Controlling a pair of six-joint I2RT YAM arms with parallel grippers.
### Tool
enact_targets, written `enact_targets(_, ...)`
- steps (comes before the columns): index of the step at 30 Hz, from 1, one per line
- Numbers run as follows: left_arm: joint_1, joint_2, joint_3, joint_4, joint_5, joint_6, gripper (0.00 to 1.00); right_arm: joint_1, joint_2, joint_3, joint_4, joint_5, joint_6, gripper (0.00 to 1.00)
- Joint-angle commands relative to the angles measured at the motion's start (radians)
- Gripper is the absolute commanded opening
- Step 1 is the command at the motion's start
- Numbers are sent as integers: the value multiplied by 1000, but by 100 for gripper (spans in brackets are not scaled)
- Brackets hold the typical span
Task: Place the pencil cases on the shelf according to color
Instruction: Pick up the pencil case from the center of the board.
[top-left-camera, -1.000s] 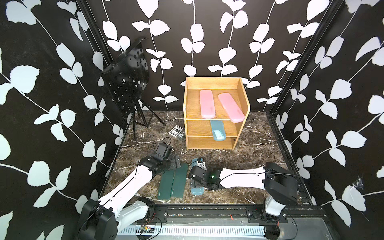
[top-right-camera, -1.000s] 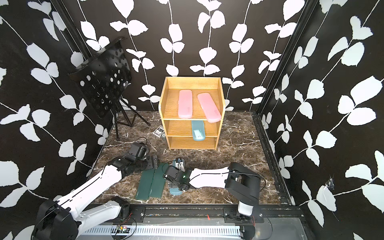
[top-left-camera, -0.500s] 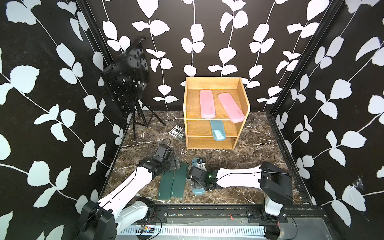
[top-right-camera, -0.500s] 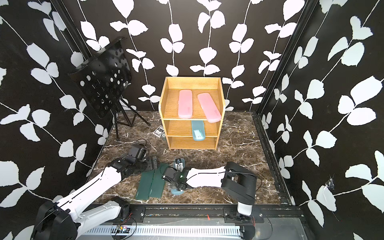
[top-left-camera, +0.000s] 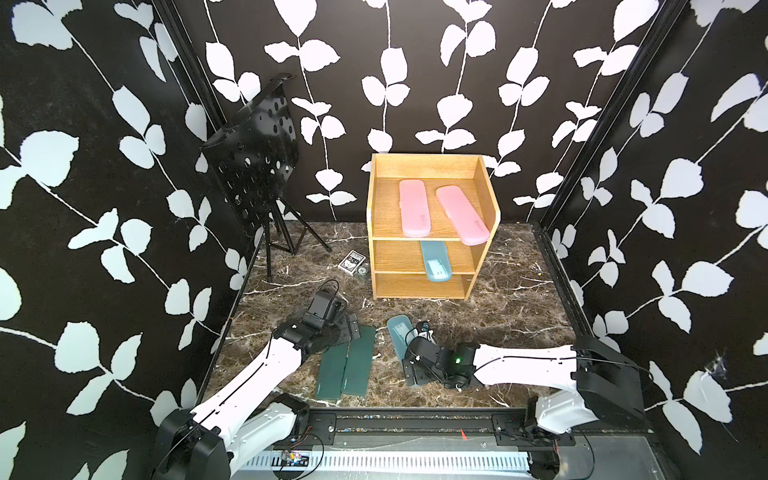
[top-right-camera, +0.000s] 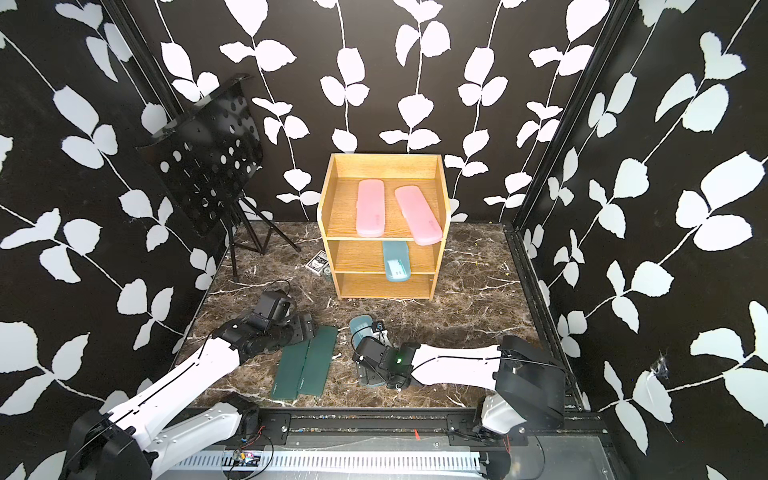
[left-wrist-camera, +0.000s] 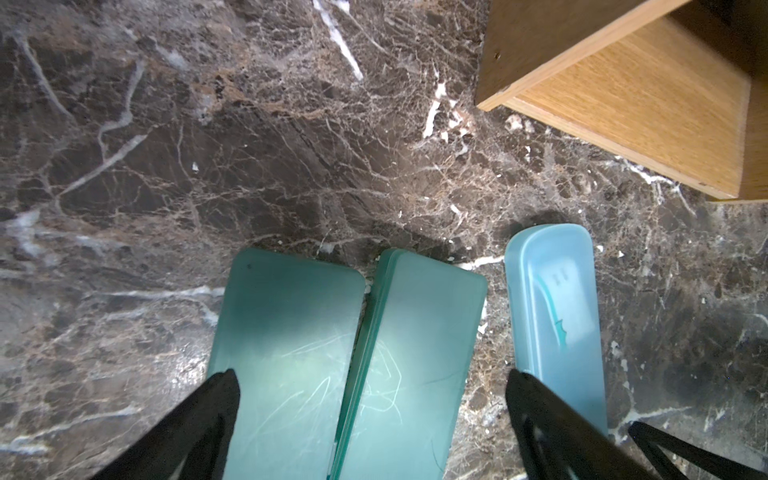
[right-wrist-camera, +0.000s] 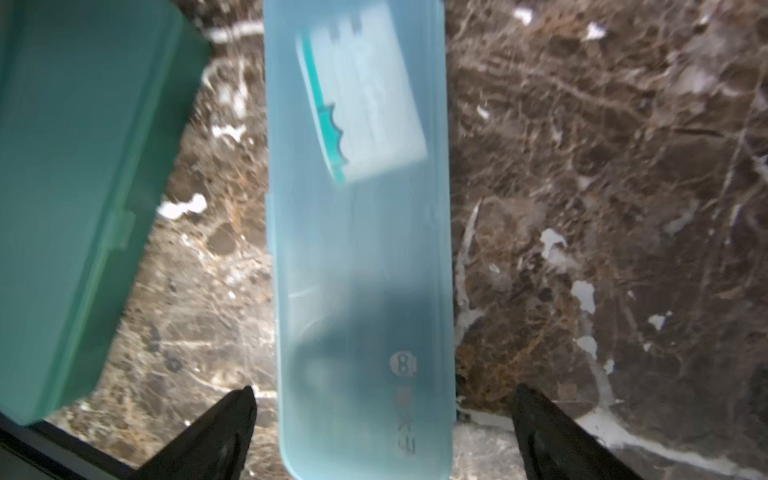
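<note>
The right gripper moves down onto the second blue case's near end (right-wrist-camera: 366, 428) next and closes across the case's sides, since its near end already lines up between my open fingers.
The shelf (top-left-camera: 415, 286) (top-right-camera: 384, 286) stands at the back. Two pink pencil cases (top-left-camera: 414, 208) (top-left-camera: 462, 214) lie on its top tier. A blue one (top-left-camera: 435, 262) juts out of the middle tier. On the floor lies a second blue case (top-left-camera: 398, 330) (right-wrist-camera: 359, 232) (left-wrist-camera: 557, 316). My right gripper (top-left-camera: 415, 370) (right-wrist-camera: 383, 392) hangs low over its near end, open, one finger on each side, not touching. Two dark green cases (top-left-camera: 332, 374) (top-left-camera: 358, 361) (left-wrist-camera: 286, 353) (left-wrist-camera: 415, 353) lie side by side. My left gripper (top-left-camera: 351, 328) (left-wrist-camera: 370, 380) is open above their far ends.
A black perforated music stand (top-left-camera: 253, 162) on a tripod fills the back left. A small card box (top-left-camera: 352, 262) lies left of the shelf. The black front rail (top-left-camera: 415, 419) runs just in front of the cases' near ends. Patterned walls close in both sides.
My right arm has shifted to the right over the blue case on the floor, jaws still open. The left arm has hardly moved.
</note>
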Motion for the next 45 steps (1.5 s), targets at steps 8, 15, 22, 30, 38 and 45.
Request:
enact_targets(8, 3, -56, -29, -40, -9, -11, 99, 59, 169, 72, -61, 29, -19, 99)
enact_targets(15, 1, -65, -29, -50, -15, -9, 99, 76, 184, 48, -55, 67, 33, 98)
enact_targets(22, 2, -60, -15, -48, -37, -16, 99, 116, 143, 17, -48, 134, 73, 81)
enact_targets(30, 2, -81, 4, -81, -50, -12, 99, 143, -31, 10, -75, 226, 48, 57)
enact_targets(38, 1, -81, 8, -80, -72, -4, 99, 150, -209, 26, -146, 288, 23, 54)
enact_targets(45, 1, -95, -4, -43, -84, -6, 99, 145, -233, 187, -262, 378, -45, 52)
